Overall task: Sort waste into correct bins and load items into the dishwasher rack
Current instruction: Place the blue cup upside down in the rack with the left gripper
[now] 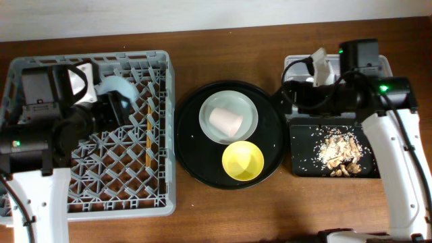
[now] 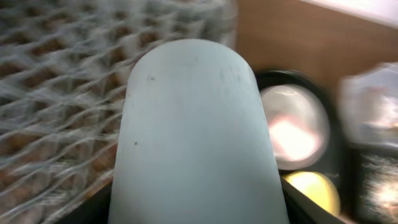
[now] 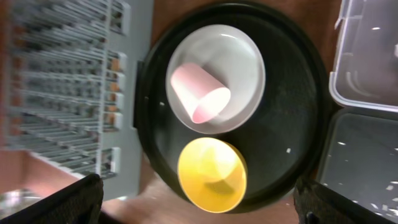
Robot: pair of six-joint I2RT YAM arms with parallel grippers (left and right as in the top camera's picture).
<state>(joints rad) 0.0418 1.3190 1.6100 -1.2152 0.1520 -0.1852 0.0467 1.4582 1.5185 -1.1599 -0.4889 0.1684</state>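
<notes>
My left gripper lowers toward the empty rack wires beside the chopsticks next, then releases the light-blue cup (image 2: 196, 137) there.
My left gripper (image 1: 116, 94) is shut on the light-blue cup (image 2: 196, 137) and holds it over the grey dishwasher rack (image 1: 40, 202). The chopsticks (image 1: 148, 131) lie in the rack. The pink cup (image 1: 225, 121) lies on its side on the pale plate (image 1: 248, 111), next to the yellow bowl (image 1: 243, 162). Beige food scraps (image 1: 341, 152) lie in the black rectangular tray (image 1: 304, 165). My right gripper (image 1: 291, 94) is open and empty at the left edge of the clear tub (image 1: 293, 65). In the right wrist view its fingers (image 3: 208, 205) frame the bowl (image 3: 211, 177). No napkin or gold wrapper shows.
The plate and bowl sit on a large round black tray (image 1: 196, 155) between the rack and the bins. My right arm covers most of the clear tub. Bare wooden table (image 1: 229, 216) runs along the front.
</notes>
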